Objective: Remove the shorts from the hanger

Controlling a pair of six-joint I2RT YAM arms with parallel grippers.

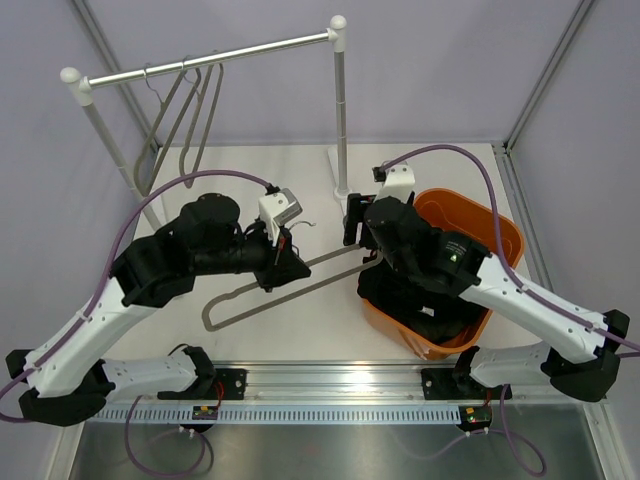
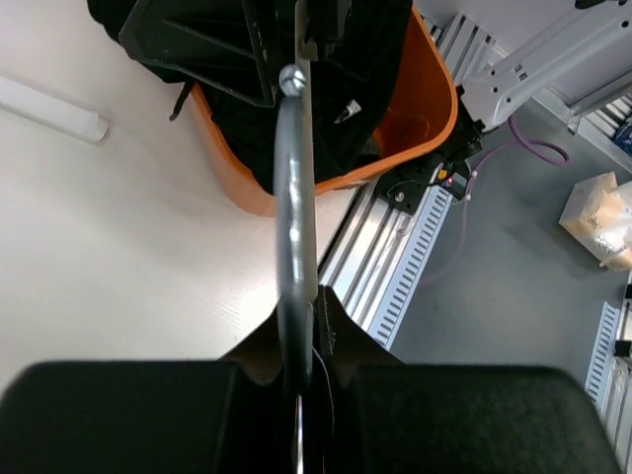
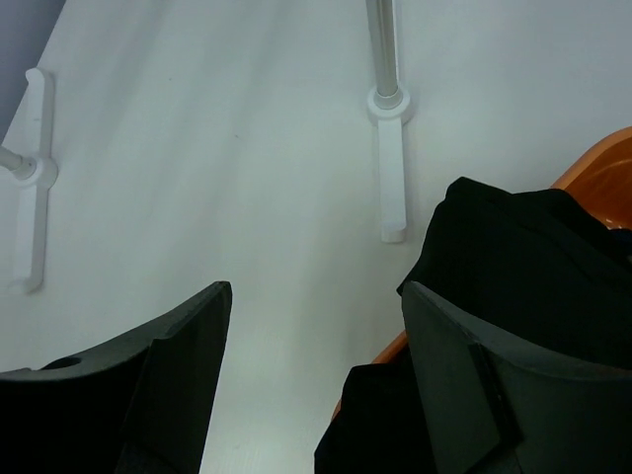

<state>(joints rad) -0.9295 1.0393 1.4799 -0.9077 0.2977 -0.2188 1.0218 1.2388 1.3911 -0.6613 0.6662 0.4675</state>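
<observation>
My left gripper rises outward next, turning to hook the hanger over the free part of the metal bar (image 1: 264,48) and release it, as it hangs bare.
My left gripper (image 1: 288,262) is shut on the bar of a bare grey hanger (image 1: 232,295) and holds it high over the table. In the left wrist view the gripper (image 2: 302,308) pinches the hanger's bar (image 2: 293,217), which runs toward the basket. Black shorts (image 1: 430,310) lie bunched in the orange basket (image 1: 505,235); they also show in the left wrist view (image 2: 341,89) and the right wrist view (image 3: 523,267). My right gripper (image 1: 352,222) is open and empty at the basket's far left rim; in the right wrist view (image 3: 316,331) its jaws stand wide apart. The navy and olive-grey shorts are hidden.
A white clothes rack with a metal rail (image 1: 210,58) stands at the back, with two empty grey hangers (image 1: 185,110) on it. Its right post (image 1: 341,120) and foot (image 3: 390,178) are close to my right gripper. The other foot (image 3: 33,188) lies left.
</observation>
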